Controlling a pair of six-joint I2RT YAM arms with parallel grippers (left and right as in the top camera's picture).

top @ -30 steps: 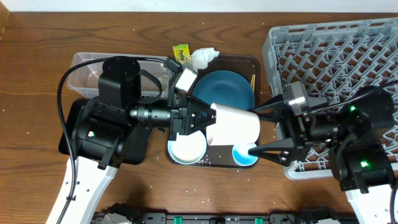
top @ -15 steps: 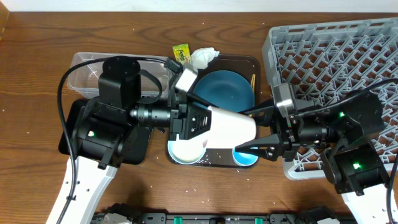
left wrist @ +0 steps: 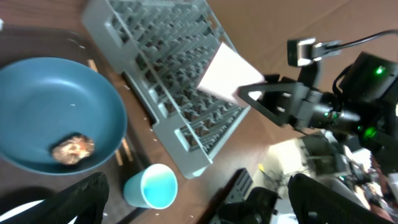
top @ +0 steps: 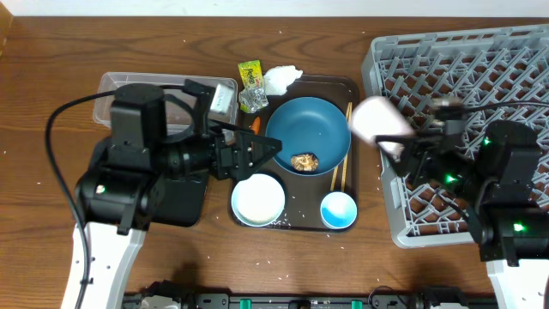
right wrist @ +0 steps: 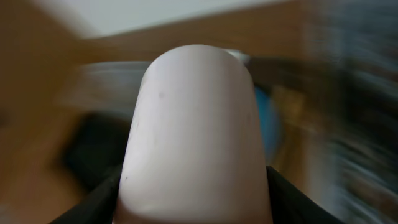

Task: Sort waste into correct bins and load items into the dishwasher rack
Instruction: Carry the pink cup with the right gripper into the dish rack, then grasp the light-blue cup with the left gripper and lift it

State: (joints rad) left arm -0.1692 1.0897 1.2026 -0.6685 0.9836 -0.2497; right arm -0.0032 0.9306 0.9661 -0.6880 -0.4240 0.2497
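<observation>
The pink cup point(top: 376, 120) hangs over the rack's tray-side edge. My right gripper next carries it away from the tray, down onto the rack's near wires, then releases it.
My right gripper point(top: 392, 139) is shut on the small pink cup point(top: 376, 120), which hangs tilted over the left edge of the grey dishwasher rack point(top: 480, 69). The right wrist view is blurred, and the cup point(right wrist: 196, 137) fills the space between the jaws of that gripper point(right wrist: 194, 200). My left gripper point(top: 264, 150) stands open and empty left of the dark-blue dish point(top: 317, 124). A brown food lump point(top: 303, 160) lies in that dish. The left wrist view shows the pink cup point(left wrist: 227, 73) over the rack point(left wrist: 168, 93) and the light-blue cup point(left wrist: 151, 186).
On the brown serving tray point(top: 343, 86) sit a white bowl point(top: 258, 198), a light-blue cup point(top: 339, 209) and chopsticks point(top: 341, 163). A yellow-green wrapper point(top: 250, 73) and a white tissue point(top: 279, 79) lie behind it. The clear tub point(top: 129, 86) and black tray point(top: 184, 206) are under my left arm.
The left gripper opened, let go of the pink cup and drew back left. The right gripper closed on the cup and carried it right and down to the rack's edge.
</observation>
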